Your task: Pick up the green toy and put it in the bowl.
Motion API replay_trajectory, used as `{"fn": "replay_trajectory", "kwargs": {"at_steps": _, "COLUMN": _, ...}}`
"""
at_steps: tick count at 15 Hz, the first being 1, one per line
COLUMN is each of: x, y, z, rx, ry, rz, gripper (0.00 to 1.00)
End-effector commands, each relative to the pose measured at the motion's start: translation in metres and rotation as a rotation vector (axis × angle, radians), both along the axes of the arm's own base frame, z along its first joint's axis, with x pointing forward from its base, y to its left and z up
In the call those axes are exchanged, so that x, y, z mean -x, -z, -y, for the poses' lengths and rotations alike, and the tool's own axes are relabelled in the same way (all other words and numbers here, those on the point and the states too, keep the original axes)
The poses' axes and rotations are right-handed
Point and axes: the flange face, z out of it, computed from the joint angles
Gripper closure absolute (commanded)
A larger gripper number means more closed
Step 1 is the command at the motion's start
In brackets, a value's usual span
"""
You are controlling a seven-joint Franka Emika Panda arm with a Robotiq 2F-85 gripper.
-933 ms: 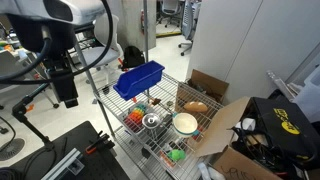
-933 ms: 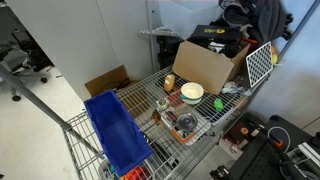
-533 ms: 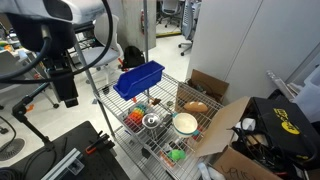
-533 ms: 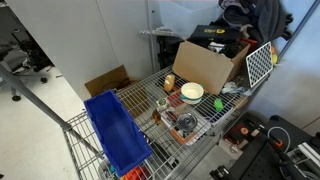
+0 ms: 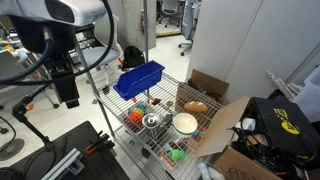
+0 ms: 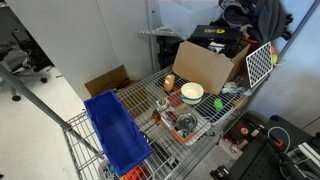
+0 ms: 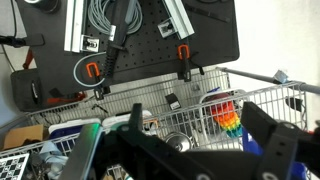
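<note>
Next, my open gripper swings toward the cardboard box and down around the green toy (image 5: 177, 154), since the toy lies below my gripper, over by that box.
The green toy (image 5: 177, 154) lies on the wire cart shelf near its front edge, just in front of the cream bowl (image 5: 185, 123). In both exterior views the toy (image 6: 218, 103) sits beside the bowl (image 6: 192, 92), outside it. My gripper (image 5: 67, 95) hangs to the left of the cart, well away from both. In the wrist view the gripper (image 7: 200, 135) is open and empty, its dark fingers wide apart above the cart. I cannot make out the green toy in the wrist view.
A blue bin (image 5: 138, 78) stands on the cart's far side. A shiny metal cup (image 5: 152, 121) and small colourful toys (image 5: 135, 117) sit next to the bowl. An open cardboard box (image 5: 225, 125) borders the cart. A rainbow toy (image 7: 228, 118) shows in the wrist view.
</note>
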Motion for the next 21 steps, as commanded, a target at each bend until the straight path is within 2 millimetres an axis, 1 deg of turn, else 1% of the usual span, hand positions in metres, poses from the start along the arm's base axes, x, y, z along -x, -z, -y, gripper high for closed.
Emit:
{"fn": "replay_trajectory", "kwargs": {"at_steps": 1, "x": -0.030, "y": 0.030, "z": 0.013, "rx": 0.004, "ry": 0.088, "rz": -0.011, "gripper": 0.00}}
{"fn": "replay_trajectory", "kwargs": {"at_steps": 3, "x": -0.053, "y": 0.053, "z": 0.025, "rx": 0.009, "ry": 0.146, "rz": -0.001, "gripper": 0.00}}
{"fn": "replay_trajectory", "kwargs": {"at_steps": 6, "x": -0.094, "y": 0.096, "z": 0.048, "rx": 0.018, "ry": 0.225, "rz": 0.026, "gripper": 0.00}}
{"fn": "replay_trajectory", "kwargs": {"at_steps": 10, "x": -0.137, "y": 0.157, "z": 0.088, "rx": 0.053, "ry": 0.346, "rz": 0.051, "gripper": 0.00}}
{"fn": "replay_trajectory", "kwargs": {"at_steps": 12, "x": -0.155, "y": 0.189, "z": 0.102, "rx": 0.067, "ry": 0.409, "rz": 0.056, "gripper": 0.00}}
{"fn": "replay_trajectory", "kwargs": {"at_steps": 16, "x": -0.190, "y": 0.241, "z": 0.121, "rx": 0.070, "ry": 0.534, "rz": 0.111, "gripper": 0.00}}
{"fn": "replay_trajectory", "kwargs": {"at_steps": 21, "x": -0.219, "y": 0.302, "z": 0.141, "rx": 0.136, "ry": 0.607, "rz": 0.125, "gripper": 0.00}}
